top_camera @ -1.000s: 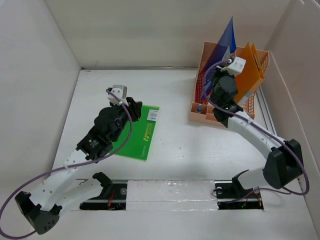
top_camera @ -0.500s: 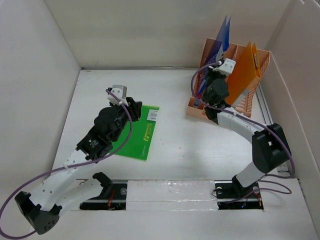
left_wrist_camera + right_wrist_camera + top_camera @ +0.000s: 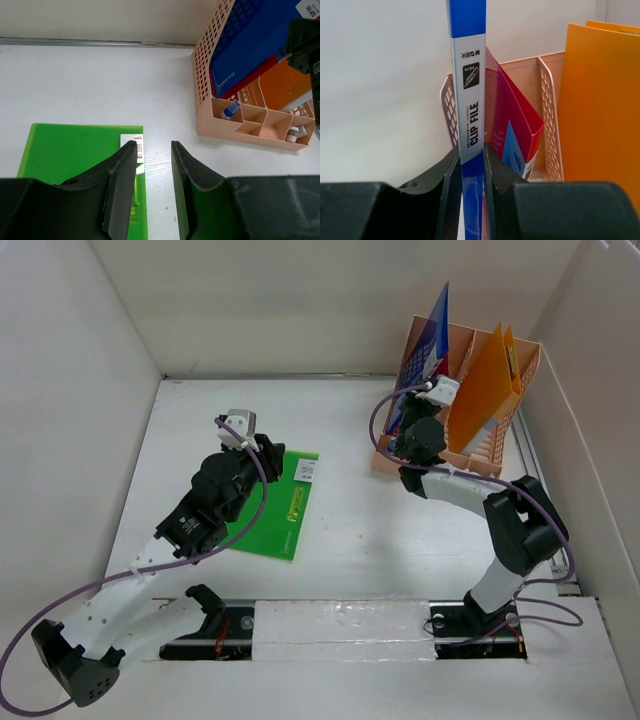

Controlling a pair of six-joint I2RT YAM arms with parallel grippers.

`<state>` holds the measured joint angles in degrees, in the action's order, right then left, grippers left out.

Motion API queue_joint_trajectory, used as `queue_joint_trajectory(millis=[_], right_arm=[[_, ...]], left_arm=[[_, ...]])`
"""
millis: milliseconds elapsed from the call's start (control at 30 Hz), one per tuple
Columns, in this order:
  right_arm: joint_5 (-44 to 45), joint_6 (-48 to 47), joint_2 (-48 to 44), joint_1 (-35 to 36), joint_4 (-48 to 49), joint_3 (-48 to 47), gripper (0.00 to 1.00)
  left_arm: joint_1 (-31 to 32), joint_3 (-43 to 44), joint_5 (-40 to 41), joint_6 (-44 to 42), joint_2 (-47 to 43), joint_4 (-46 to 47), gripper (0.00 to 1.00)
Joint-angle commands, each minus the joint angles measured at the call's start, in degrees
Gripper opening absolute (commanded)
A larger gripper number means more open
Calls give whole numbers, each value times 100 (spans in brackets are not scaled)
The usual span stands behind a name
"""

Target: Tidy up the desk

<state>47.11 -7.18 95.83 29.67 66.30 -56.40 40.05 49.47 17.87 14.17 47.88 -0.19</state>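
The blue file's spine stands higher than the red folder (image 3: 512, 125), so my right gripper will lower the file next, down into the rack's end slot.
The white desk (image 3: 350, 530) holds a green folder (image 3: 275, 505) at centre left. My left gripper (image 3: 272, 455) is open and empty, hovering over the folder's right edge (image 3: 70, 150), near its white label; its gripper (image 3: 152, 146) shows bare desk between the jaws. My right gripper (image 3: 412, 418) is shut on a blue clip file (image 3: 432, 330) that stands upright at the left end of the peach-orange rack (image 3: 522, 365). In the right wrist view my gripper (image 3: 471, 152) pinches the blue file (image 3: 468, 75) beside a red folder (image 3: 512, 125).
An orange folder (image 3: 485, 380) stands in the rack's right slots and shows in the right wrist view (image 3: 600, 100). The rack's front compartments hold a blue-capped item (image 3: 230, 109) and a small white item (image 3: 295, 134). White walls enclose the desk on three sides.
My right gripper has swung left along the rack's front with the blue file, which now stands more upright at the rack's left end. The left arm has barely moved.
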Motion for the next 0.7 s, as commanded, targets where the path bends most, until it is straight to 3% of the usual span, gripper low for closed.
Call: queue_joint_trajectory(millis=[0, 267, 667], right_arm=[[184, -3, 181, 161, 348, 94, 0], [614, 331, 339, 276, 163, 270, 0], [1010, -20, 112, 92, 305, 595, 0]], left_arm=[[-6, -25, 59, -55, 20, 221, 29], [-6, -8, 15, -46, 2, 221, 29], [-6, -8, 24, -55, -15, 221, 29]])
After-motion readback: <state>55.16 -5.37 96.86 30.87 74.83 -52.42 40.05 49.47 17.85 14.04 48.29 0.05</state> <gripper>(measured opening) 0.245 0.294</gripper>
